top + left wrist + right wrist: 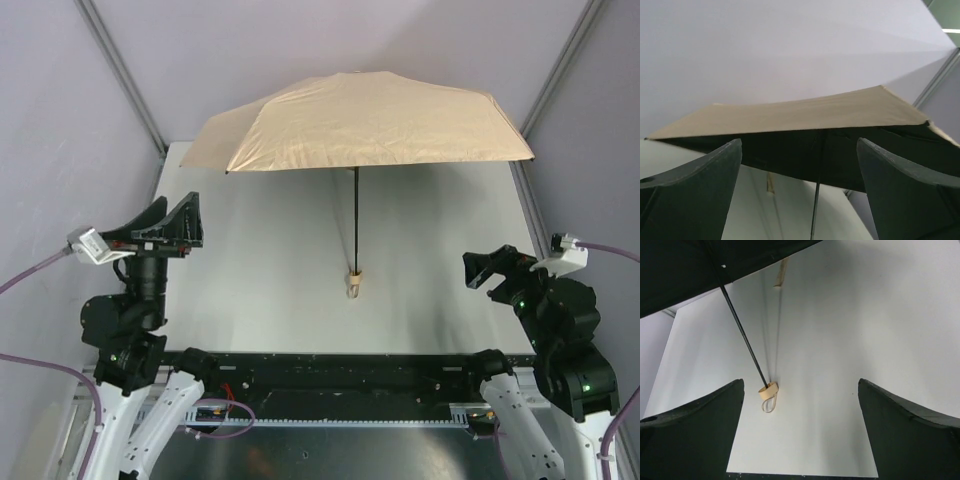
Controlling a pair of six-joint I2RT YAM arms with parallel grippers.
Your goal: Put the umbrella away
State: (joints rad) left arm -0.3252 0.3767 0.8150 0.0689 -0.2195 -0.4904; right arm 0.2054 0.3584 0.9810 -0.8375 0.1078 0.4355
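My left gripper moves to the right in the top view next, onto the umbrella's lower stem above the knob handle, since that part is bare below the canopy.
The umbrella (370, 120) stands opened on the white table (270, 260), its tan canopy spread across the far side. A thin black shaft (356, 215) runs down to the pale knob handle (354, 283), which rests on the table mid-way between the arms. My left gripper (175, 208) is open at the left, well clear of the umbrella. In the left wrist view the canopy (815, 112) and shaft (816, 210) lie beyond my open left gripper (799, 144). My right gripper (486, 266) is open at the right; its view shows the handle (769, 389) ahead of my gripper (801, 384).
Grey enclosure walls (60, 120) with metal corner posts (120, 70) close in the table on three sides. A tan closure strap (781, 272) hangs from the canopy's edge. The black mounting rail (330, 370) runs along the near edge between the arm bases.
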